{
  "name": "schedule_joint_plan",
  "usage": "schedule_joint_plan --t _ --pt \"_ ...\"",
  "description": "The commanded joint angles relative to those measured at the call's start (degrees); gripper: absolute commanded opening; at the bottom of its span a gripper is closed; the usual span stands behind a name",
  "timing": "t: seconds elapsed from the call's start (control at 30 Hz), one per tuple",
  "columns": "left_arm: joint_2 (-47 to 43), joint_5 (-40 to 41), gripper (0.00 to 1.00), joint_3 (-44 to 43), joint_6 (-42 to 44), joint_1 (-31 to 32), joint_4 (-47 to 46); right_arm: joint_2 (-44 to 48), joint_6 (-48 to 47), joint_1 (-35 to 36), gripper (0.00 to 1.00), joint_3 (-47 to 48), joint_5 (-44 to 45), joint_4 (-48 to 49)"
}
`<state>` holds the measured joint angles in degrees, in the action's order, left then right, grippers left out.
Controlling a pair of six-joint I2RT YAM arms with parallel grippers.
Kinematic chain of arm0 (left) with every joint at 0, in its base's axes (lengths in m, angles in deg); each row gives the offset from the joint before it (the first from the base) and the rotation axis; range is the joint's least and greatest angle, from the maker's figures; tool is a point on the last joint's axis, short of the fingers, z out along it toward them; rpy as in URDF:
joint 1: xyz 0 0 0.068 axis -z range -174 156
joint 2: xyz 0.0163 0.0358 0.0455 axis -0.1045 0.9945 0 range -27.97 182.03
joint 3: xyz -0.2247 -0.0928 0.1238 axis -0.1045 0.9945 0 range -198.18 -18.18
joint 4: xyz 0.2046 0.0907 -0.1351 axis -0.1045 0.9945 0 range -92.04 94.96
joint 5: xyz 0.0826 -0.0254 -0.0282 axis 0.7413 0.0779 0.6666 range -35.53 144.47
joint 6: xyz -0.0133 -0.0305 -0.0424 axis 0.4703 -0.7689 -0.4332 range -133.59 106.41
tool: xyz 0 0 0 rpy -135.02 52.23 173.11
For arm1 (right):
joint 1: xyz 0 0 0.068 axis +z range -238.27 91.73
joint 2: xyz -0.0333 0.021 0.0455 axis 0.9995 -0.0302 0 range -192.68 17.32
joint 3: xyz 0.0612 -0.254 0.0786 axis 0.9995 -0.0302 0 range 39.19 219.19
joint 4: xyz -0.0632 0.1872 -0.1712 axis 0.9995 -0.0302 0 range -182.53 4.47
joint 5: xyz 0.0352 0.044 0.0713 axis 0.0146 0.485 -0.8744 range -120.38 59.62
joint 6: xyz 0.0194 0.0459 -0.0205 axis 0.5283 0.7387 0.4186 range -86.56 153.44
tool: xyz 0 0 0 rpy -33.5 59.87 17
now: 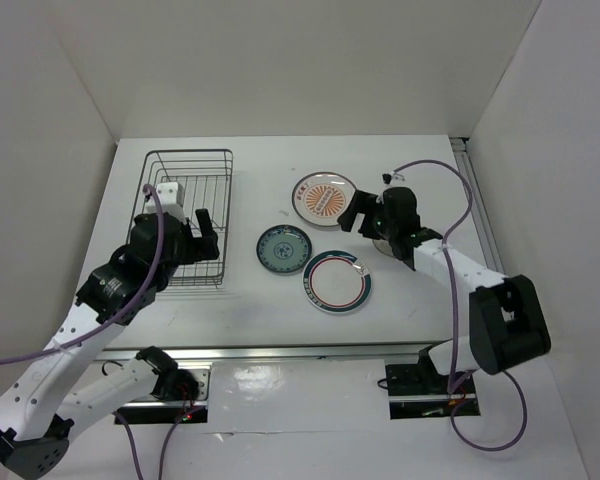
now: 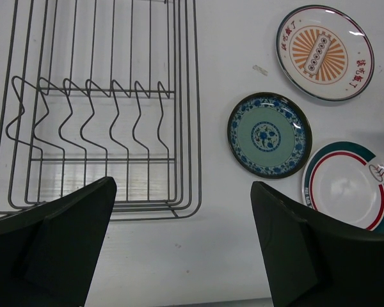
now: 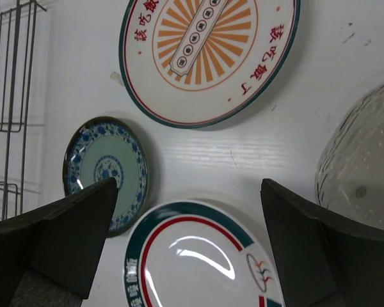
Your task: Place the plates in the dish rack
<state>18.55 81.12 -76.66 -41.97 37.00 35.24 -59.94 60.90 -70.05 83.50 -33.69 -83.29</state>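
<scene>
I will move my open right gripper outward and down onto the sunburst plate's rim farthest from the rack, because the bare table beside it leaves room for my fingers.
The dark wire dish rack (image 1: 185,210) (image 2: 96,109) stands empty at the left. Four plates lie flat on the table right of it. The orange sunburst one (image 1: 323,197) (image 3: 208,57) is farthest back, the small teal one (image 1: 284,248) (image 2: 269,135) sits nearest the rack, and the white one with red and teal rings (image 1: 337,281) (image 3: 198,262) is nearest me. My left gripper (image 1: 210,245) (image 2: 182,204) hangs open over the rack's near right corner, holding nothing. My right gripper (image 1: 358,215) (image 3: 189,192) is open above the table between the sunburst and ringed plates.
A flat greyish plate (image 3: 365,166) lies just right of the right gripper's fingers, beside the other plates. White walls close in the table on three sides. A metal rail (image 1: 280,350) runs along the near edge.
</scene>
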Motion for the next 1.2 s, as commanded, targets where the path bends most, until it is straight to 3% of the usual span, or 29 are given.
schedule_joint_plan --t 0.0,0.37,0.83,1.17 --pt "-0.8 -2.7 1.00 -0.1 1.6 -0.9 -3.0 -4.9 2.4 -2.6 1.00 4.0 -7.5 12.8" --pt "-0.8 -4.9 1.00 -0.1 2.1 -1.4 -3.5 -17.0 4.2 -4.9 0.98 6.9 -10.6 21.3" --pt "0.2 -5.9 1.00 0.5 2.1 -1.4 -4.1 -25.5 1.0 -7.4 0.98 15.3 -4.2 14.6" --pt "0.8 -5.9 1.00 0.5 2.1 -1.4 -4.1 -33.8 -1.6 -11.8 0.97 22.2 -12.8 13.0"
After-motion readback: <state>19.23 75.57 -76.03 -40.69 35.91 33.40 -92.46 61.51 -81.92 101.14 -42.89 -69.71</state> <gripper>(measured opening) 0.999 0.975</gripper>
